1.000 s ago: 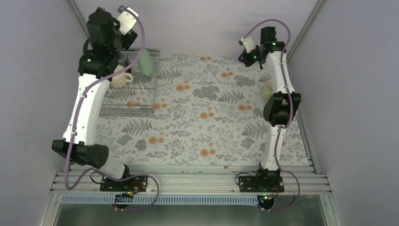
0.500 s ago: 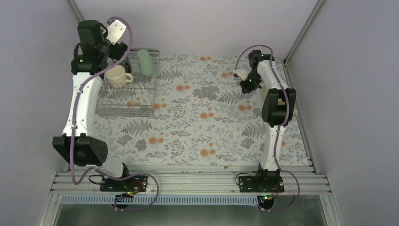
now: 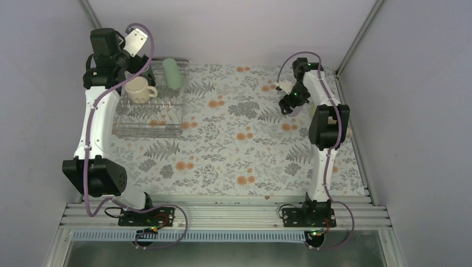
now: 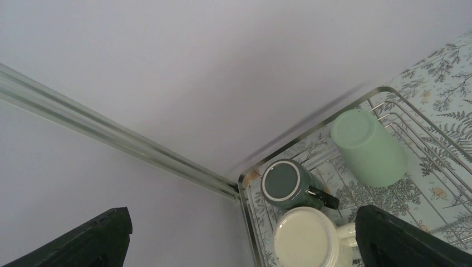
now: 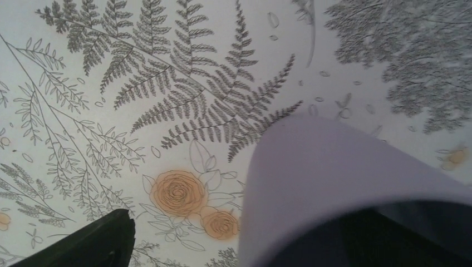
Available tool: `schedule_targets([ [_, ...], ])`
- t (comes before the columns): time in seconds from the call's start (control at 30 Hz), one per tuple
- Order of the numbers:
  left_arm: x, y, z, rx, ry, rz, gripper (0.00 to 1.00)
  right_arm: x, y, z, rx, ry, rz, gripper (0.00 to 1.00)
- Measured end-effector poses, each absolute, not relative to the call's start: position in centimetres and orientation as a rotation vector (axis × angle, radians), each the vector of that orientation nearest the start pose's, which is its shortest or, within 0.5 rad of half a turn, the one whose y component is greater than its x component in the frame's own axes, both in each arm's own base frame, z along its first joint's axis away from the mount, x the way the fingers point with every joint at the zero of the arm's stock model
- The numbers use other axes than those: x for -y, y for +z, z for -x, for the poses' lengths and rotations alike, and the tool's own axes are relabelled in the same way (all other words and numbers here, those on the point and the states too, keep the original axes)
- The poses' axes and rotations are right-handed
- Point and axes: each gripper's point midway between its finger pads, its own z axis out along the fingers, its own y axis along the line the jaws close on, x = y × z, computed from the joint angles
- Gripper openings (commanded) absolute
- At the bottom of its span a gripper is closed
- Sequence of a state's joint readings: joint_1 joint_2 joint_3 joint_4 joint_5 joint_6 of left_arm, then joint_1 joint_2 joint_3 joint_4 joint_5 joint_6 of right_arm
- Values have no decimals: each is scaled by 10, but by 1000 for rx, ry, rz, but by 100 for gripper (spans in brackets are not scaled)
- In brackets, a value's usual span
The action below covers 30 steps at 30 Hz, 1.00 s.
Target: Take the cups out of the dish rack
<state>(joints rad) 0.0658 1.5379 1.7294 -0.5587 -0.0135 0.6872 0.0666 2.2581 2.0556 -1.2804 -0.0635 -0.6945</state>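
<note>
The mint-green tumbler stands clear of both mugs, so I will next move my left gripper to the right in the top view and down to close around the mint-green tumbler's upturned base point(image 3: 169, 63) point(image 4: 354, 129).
The silver wire dish rack point(image 3: 149, 118) stands at the back left of the table. In it lie the cream-yellow mug point(image 3: 139, 89) and the mint-green tumbler point(image 3: 172, 73). From the left wrist, the dark green-black mug point(image 4: 286, 181), cream mug point(image 4: 306, 240) and mint tumbler point(image 4: 368, 147) all show bottoms up. My left gripper point(image 4: 245, 243) hangs open above the rack's back corner. My right gripper point(image 5: 250, 239) is low over the table with its jaws wide apart. The lilac tumbler point(image 5: 339, 178) is against its right side, well clear of the left finger point(image 5: 94, 242).
The table carries a floral cloth point(image 3: 234, 139). Pale walls and metal corner posts point(image 4: 111, 133) close in the back and both sides. The rack's rim point(image 4: 245, 192) lies tight against the left wall.
The right arm has come down from the back toward the table, and its jaws have opened off the lilac tumbler. The left arm has shifted front-left over the rack's corner.
</note>
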Motion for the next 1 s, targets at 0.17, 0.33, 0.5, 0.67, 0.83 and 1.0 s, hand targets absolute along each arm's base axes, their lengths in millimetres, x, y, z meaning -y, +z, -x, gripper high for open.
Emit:
schedule_targets([
  [0.17, -31, 390, -472, -1887, 487, -601, 100, -39, 118, -467, -2740, -19, 1109, 100],
  [0.33, -30, 371, -490, -1934, 455, -610, 100, -45, 194, -460, -2576, -99, 1079, 100],
  [0.5, -26, 337, -516, -2010, 392, -645, 100, -66, 265, -444, -2391, -87, 1064, 100],
  [0.67, -16, 329, -559, -2033, 291, -649, 100, -97, 317, -425, -2216, 35, 1054, 100],
  [0.83, -6, 309, -584, -2065, 168, -616, 100, -113, 342, -406, -2095, 109, 1025, 100],
  [1.0, 6, 273, -599, -2124, 43, -611, 100, -118, 342, -397, -2075, 150, 998, 100],
])
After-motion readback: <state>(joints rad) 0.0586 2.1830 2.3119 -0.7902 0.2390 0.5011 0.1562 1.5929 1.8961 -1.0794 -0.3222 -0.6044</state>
